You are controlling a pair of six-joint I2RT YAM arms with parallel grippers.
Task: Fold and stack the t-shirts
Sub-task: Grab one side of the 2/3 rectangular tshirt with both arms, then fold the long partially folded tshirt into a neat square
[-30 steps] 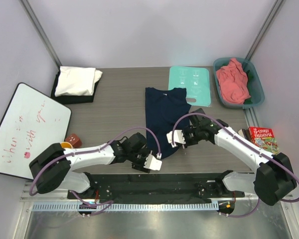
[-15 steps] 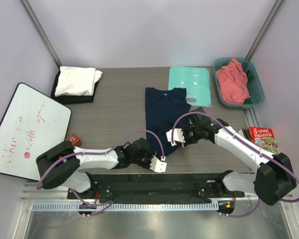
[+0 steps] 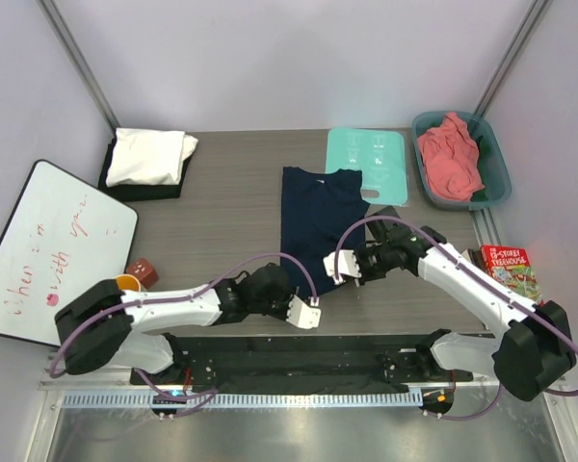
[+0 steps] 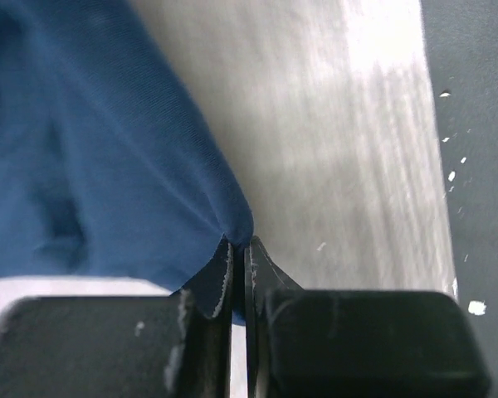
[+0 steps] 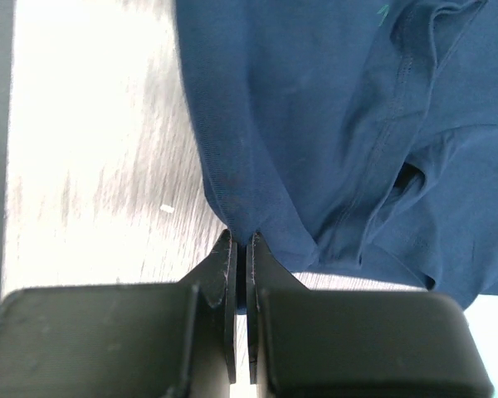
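Observation:
The navy t-shirt is still long, and its far end (image 3: pixel 335 182) lies outward of my right gripper. I will lift the t-shirt's pinched edge outward onto it and release.
A dark navy t-shirt (image 3: pixel 313 223) lies as a long folded strip down the middle of the table. My left gripper (image 3: pixel 302 306) is shut on its near left corner; the cloth (image 4: pixel 108 157) is pinched between the fingertips (image 4: pixel 224 257). My right gripper (image 3: pixel 339 269) is shut on the near right edge, where the navy fabric (image 5: pixel 332 124) bunches into the closed tips (image 5: pixel 232 249). A folded white t-shirt (image 3: pixel 152 156) rests on a black one (image 3: pixel 144 190) at the back left. A salmon pink t-shirt (image 3: pixel 449 156) is heaped in the teal tub (image 3: pixel 496 164).
A mint-green board (image 3: pixel 367 164) lies beside the navy shirt's far end. A whiteboard (image 3: pixel 53 245) leans at the left, with a small brown and orange object (image 3: pixel 140 272) next to it. A book (image 3: pixel 507 265) sits at the right edge.
My left gripper slid right along the near edge to the shirt's corner and closed on it. The right gripper stayed shut on the cloth, shifting slightly.

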